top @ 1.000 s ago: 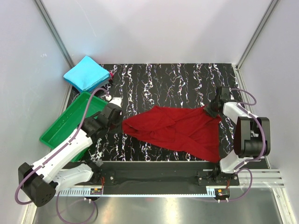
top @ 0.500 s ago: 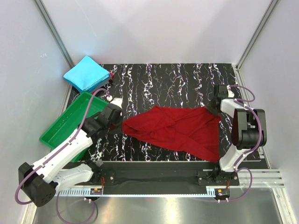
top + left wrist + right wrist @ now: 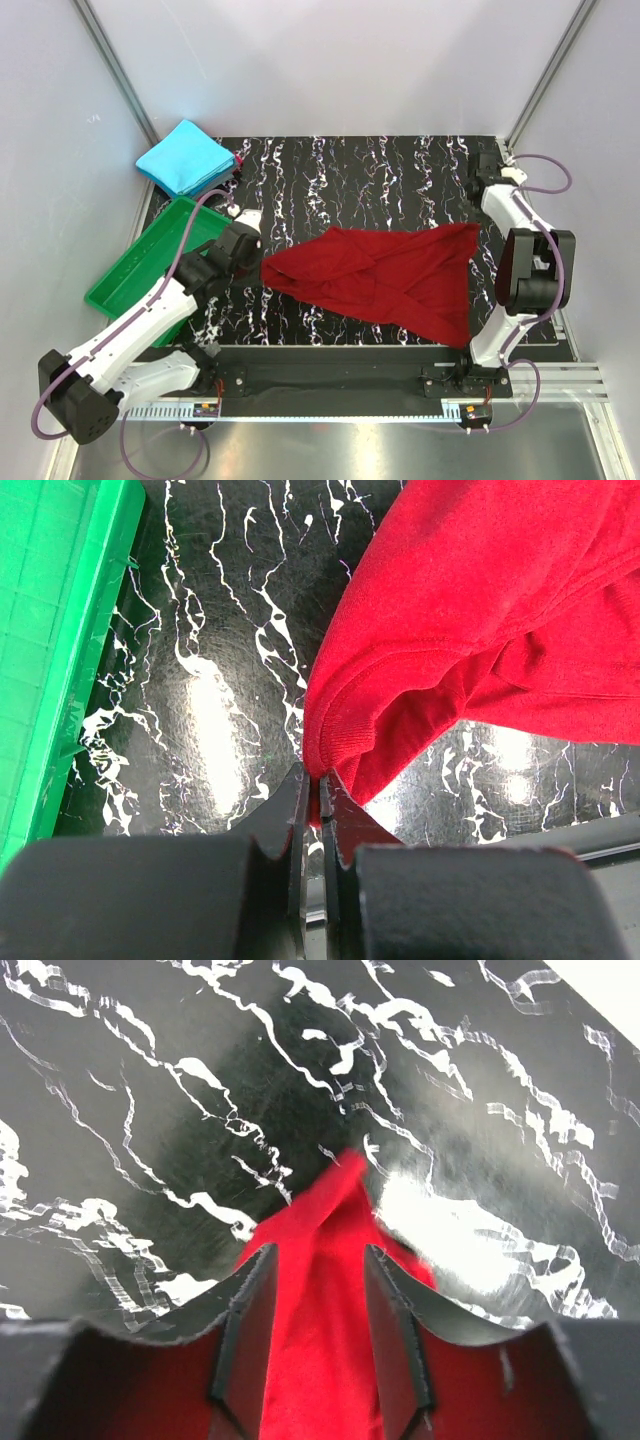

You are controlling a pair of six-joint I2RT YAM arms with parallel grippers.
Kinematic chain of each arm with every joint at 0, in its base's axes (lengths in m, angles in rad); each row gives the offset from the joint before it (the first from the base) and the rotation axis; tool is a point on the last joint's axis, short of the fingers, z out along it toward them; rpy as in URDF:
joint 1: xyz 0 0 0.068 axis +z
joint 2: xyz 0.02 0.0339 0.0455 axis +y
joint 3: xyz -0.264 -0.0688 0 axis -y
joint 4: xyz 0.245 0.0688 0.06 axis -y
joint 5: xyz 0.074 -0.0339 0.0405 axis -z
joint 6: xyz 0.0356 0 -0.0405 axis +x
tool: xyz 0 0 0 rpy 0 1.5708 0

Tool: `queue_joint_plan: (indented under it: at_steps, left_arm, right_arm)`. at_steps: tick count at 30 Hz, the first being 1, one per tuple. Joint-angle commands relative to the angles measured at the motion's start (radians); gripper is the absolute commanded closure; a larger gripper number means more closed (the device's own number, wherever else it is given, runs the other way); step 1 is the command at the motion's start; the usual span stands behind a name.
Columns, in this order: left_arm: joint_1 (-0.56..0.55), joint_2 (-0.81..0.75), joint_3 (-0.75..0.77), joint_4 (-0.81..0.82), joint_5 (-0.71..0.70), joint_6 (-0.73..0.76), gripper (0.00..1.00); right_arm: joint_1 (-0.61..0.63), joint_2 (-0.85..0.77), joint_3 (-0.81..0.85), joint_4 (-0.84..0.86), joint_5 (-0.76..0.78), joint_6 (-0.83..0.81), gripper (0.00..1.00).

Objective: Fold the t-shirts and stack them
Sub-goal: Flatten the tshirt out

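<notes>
Next, my left gripper will keep hold of the crumpled t-shirt while my right gripper grasps the other end and pulls it taut, then release the t-shirt's edge close to where it is now, above the table (image 3: 262,293) (image 3: 265,775) beside the green tray.
The dark red t-shirt (image 3: 385,275) lies spread and crumpled across the middle of the black marbled table. My left gripper (image 3: 258,262) is shut on its left edge, and the pinched hem shows between the jaws in the left wrist view (image 3: 313,775). My right gripper (image 3: 480,178) is open and hangs behind the shirt's right corner. In the right wrist view the red cloth (image 3: 320,1220) shows between and below the spread fingers, not gripped. The bright cyan-blue t-shirt (image 3: 188,158) lies folded flat at the back left corner.
A green plastic tray (image 3: 150,262) stands along the table's left side, right beside my left arm, and its wall also shows in the left wrist view (image 3: 60,630). White walls close in the back and both sides.
My right gripper has let go of the shirt's right corner and moved toward the back right. The corner now lies flat. The left gripper has not moved.
</notes>
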Motion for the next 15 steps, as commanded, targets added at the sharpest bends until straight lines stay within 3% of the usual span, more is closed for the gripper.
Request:
queue_joint_plan:
  at_steps: [1, 3, 7, 15]
  left_arm:
    - [-0.002, -0.027, -0.011, 0.04, 0.01, 0.014, 1.0]
    - [-0.002, -0.029, -0.009, 0.04, 0.011, 0.014, 1.0]
    - [-0.002, -0.029, -0.011, 0.041, 0.017, 0.019, 1.0]
    - [-0.001, -0.039, -0.012, 0.044, 0.021, 0.02, 1.0]
  right_arm:
    - [-0.023, -0.028, 0.091, -0.219, -0.017, 0.219, 0.52]
    - [-0.035, -0.05, 0.125, -0.318, -0.075, 0.382, 0.5]
    - [-0.057, -0.074, 0.153, -0.331, -0.143, 0.538, 0.46]
    - [-0.149, 0.026, 0.228, -0.323, -0.207, 0.609, 0.49]
